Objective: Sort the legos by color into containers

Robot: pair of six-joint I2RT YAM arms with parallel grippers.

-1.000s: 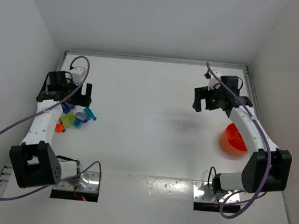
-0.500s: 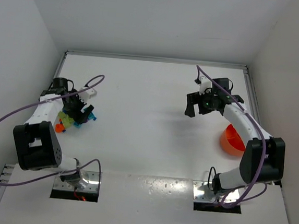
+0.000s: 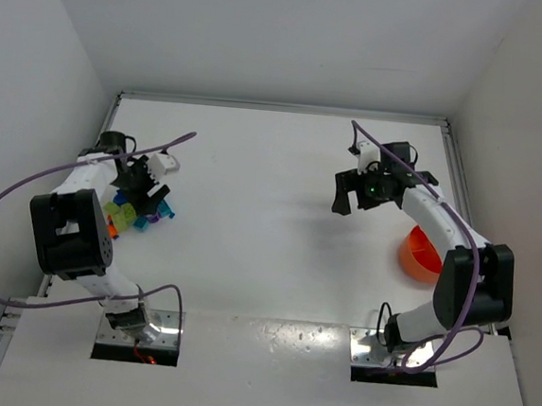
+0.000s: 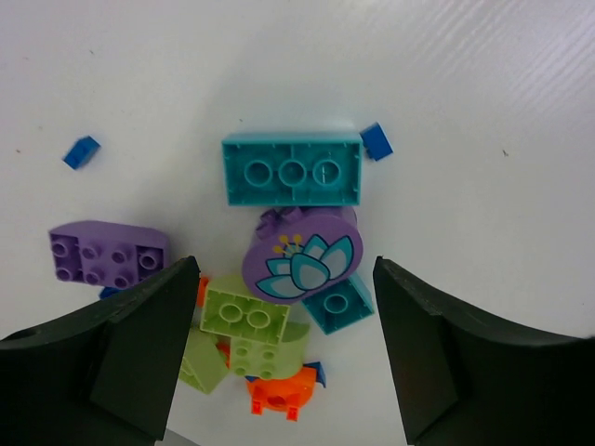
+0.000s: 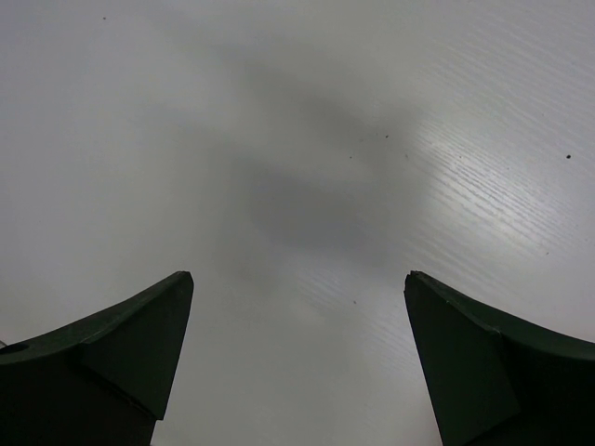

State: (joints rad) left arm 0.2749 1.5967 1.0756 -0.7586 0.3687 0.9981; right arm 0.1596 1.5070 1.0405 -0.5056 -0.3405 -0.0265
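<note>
My left gripper lowers and shifts past the purple round piece next, fingers around the larger teal brick's short ends point(image 3: 164, 209) point(image 4: 293, 171), since it lies ahead of my fingers.
The legos lie in a heap at the table's left point(image 3: 137, 216). In the left wrist view I see a teal brick point(image 4: 292, 169), a purple round piece with a lotus print point(image 4: 302, 263), a small teal brick point(image 4: 338, 303), a purple brick point(image 4: 107, 254), yellow-green bricks point(image 4: 244, 321), an orange piece point(image 4: 279, 393) and small blue bits point(image 4: 82, 151). My left gripper point(image 4: 284, 353) is open above the heap, holding nothing. The orange bowl point(image 3: 420, 254) sits at the right, partly hidden by the right arm. My right gripper point(image 3: 357, 193) is open and empty over bare table point(image 5: 297, 186), left of the bowl.
White walls enclose the table on the left, back and right. The left arm's purple cable point(image 3: 25, 191) loops over the left side. The right arm's forearm point(image 3: 440, 223) crosses above the bowl.
My left gripper has swung over the lego heap and turned. My right gripper has moved a little left and nearer, away from the back right corner.
</note>
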